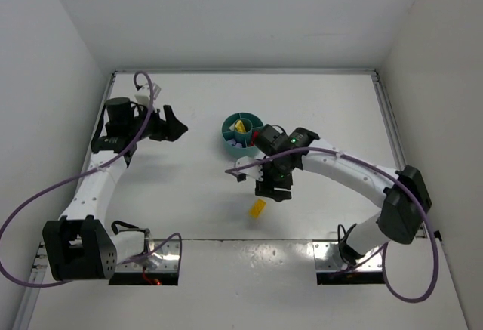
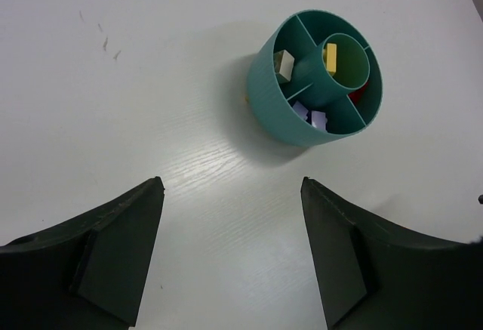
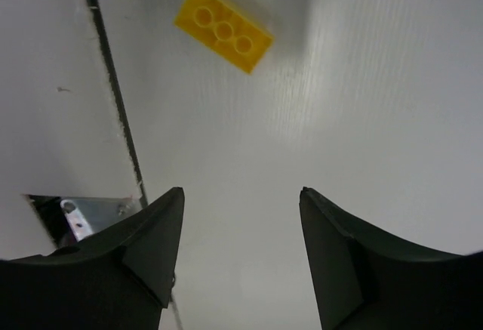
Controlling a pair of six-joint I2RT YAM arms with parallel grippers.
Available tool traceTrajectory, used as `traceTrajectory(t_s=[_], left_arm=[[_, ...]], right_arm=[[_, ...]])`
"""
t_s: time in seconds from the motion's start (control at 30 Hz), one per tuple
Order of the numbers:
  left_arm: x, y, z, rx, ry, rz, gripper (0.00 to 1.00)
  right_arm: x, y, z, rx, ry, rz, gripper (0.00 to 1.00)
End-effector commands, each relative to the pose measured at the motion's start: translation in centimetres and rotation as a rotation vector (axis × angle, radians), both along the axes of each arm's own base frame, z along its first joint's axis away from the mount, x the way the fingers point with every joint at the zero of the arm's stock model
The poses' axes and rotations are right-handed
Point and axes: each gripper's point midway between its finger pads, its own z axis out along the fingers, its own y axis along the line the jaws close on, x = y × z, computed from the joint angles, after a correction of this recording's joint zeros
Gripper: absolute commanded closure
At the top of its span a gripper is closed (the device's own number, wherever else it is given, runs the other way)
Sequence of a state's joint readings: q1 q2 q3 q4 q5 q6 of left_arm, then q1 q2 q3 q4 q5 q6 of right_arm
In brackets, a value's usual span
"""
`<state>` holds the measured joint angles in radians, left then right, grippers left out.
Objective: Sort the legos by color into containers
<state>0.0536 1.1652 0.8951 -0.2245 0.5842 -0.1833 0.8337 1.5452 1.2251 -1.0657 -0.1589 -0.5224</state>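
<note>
My right gripper should go down and back, turning to straddle the yellow brick's long sides, as the brick lies slanted across the wrist view.
The round teal dish stands mid-table; in the left wrist view its centre cup holds a yellow brick, one section an off-white brick, another purple bricks, and red shows at the right. A loose yellow brick lies on the table in front of the dish; it also shows in the right wrist view. My right gripper is open and empty, just above and beside that brick. My left gripper is open and empty, left of the dish.
A seam in the table and a metal base plate lie left of the yellow brick in the right wrist view. White walls enclose the table. Purple cables loop near both arm bases.
</note>
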Motion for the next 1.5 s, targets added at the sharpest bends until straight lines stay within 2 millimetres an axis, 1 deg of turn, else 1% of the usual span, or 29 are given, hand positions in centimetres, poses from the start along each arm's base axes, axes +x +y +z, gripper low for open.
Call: traceTrajectory(t_s=[0.0, 0.03, 0.07, 0.1, 0.13, 0.17, 0.23, 0.27, 0.33, 0.4, 0.43, 0.5, 0.53, 0.57, 0.6, 0.63, 0.67, 0.7, 0.8, 0.87, 0.9, 0.93, 1.07, 1.13, 1.17, 1.2, 1.27, 1.3, 1.47], left_arm=[[-0.6, -0.2, 2.0, 0.017, -0.069, -0.069, 0.21], [-0.7, -0.2, 1.8, 0.023, -0.063, -0.073, 0.21], [-0.6, -0.2, 2.2, 0.024, -0.072, -0.073, 0.21], [-0.7, -0.2, 2.0, 0.023, -0.063, -0.073, 0.21], [-0.5, 0.0, 2.3, 0.029, -0.072, -0.064, 0.21], [-0.7, 0.0, 2.2, 0.028, -0.061, -0.064, 0.21], [-0.6, 0.1, 2.1, 0.032, -0.060, -0.056, 0.21], [-0.6, 0.1, 2.1, 0.032, -0.060, -0.056, 0.21], [-0.6, 0.1, 2.1, 0.032, -0.060, -0.056, 0.21], [-0.7, 0.2, 1.6, 0.036, -0.049, -0.048, 0.21], [-0.7, 0.2, 1.6, 0.036, -0.049, -0.048, 0.21], [-0.7, 0.2, 1.6, 0.036, -0.049, -0.048, 0.21], [-0.7, 0.2, 1.6, 0.036, -0.049, -0.048, 0.21], [-0.7, 0.2, 1.6, 0.036, -0.049, -0.048, 0.21], [-0.7, 0.2, 1.6, 0.036, -0.049, -0.048, 0.21], [-0.7, 0.2, 1.6, 0.036, -0.049, -0.048, 0.21], [-0.7, 0.2, 1.6, 0.036, -0.049, -0.048, 0.21], [-0.7, 0.2, 1.6, 0.036, -0.049, -0.048, 0.21], [-0.7, 0.2, 1.6, 0.036, -0.049, -0.048, 0.21], [-0.7, 0.2, 1.6, 0.036, -0.049, -0.048, 0.21], [-0.7, 0.2, 1.6, 0.036, -0.049, -0.048, 0.21], [-0.7, 0.2, 1.0, 0.034, -0.031, -0.048, 0.21], [-0.8, 0.0, 1.0, 0.022, -0.027, -0.052, 0.21], [-0.9, 0.0, 0.6, 0.021, -0.016, -0.053, 0.21], [-0.9, 0.0, 1.0, 0.023, -0.034, -0.052, 0.21], [-1.0, 0.0, 0.6, 0.022, -0.025, -0.052, 0.21], [-1.0, 0.0, 0.6, 0.022, -0.025, -0.052, 0.21], [-1.0, 0.0, 0.6, 0.022, -0.025, -0.052, 0.21], [-1.0, 0.0, 0.6, 0.022, -0.025, -0.052, 0.21]], right_arm=[[-1.1, 2.7, 0.7, 0.232, -0.031, 0.246, 0.39], [-1.3, 3.2, 1.2, 0.291, -0.071, 0.356, 0.40], [-0.9, 3.8, 1.2, 0.328, -0.115, 0.405, 0.40], [-1.6, 3.7, 0.3, 0.332, -0.117, 0.462, 0.42], [-1.6, 4.0, 0.0, 0.335, -0.143, 0.539, 0.42], [-1.7, 4.1, 0.0, 0.345, -0.143, 0.557, 0.42], [-1.7, 5.3, 0.2, 0.373, -0.136, 0.582, 0.42], [-2.1, 5.7, 0.1, 0.366, -0.119, 0.600, 0.42], [-1.5, 6.2, -0.4, 0.318, -0.127, 0.637, 0.42], [-1.4, 6.2, -1.4, 0.256, -0.148, 0.688, 0.42], [-1.0, 6.5, -1.3, 0.244, -0.187, 0.719, 0.43], [-1.1, 6.5, -2.2, 0.165, -0.212, 0.763, 0.43], [-1.0, 6.8, -2.4, 0.142, -0.222, 0.776, 0.43], [-1.4, 7.3, -2.7, 0.109, -0.210, 0.805, 0.44], [-1.4, 6.9, -3.0, 0.059, -0.206, 0.817, 0.44], [-1.5, 6.9, -3.2, 0.033, -0.205, 0.820, 0.44], [-1.1, 7.0, -3.2, -0.003, -0.227, 0.809, 0.44], [-1.6, 7.1, -3.8, -0.030, -0.220, 0.821, 0.44], [-2.1, 7.5, -4.0, -0.062, -0.243, 0.831, 0.44], [-2.3, 7.4, -4.8, -0.099, -0.238, 0.831, 0.44], [-2.5, 7.6, -4.8, -0.105, -0.245, 0.842, 0.43], [-2.2, 7.2, -5.6, -0.138, -0.244, 0.842, 0.43], [-2.5, 6.2, -7.1, -0.193, -0.225, 0.857, 0.41], [-2.6, 6.8, -7.4, -0.174, -0.242, 0.853, 0.41], [-2.5, 6.6, -7.9, -0.188, -0.242, 0.854, 0.41], [-2.5, 6.7, -8.2, -0.188, -0.241, 0.845, 0.40], [-2.4, 6.5, -8.4, -0.202, -0.240, 0.834, 0.40], [-2.5, 6.4, -8.9, -0.214, -0.227, 0.826, 0.40], [-2.5, 6.9, -9.7, -0.205, -0.237, 0.833, 0.37]])
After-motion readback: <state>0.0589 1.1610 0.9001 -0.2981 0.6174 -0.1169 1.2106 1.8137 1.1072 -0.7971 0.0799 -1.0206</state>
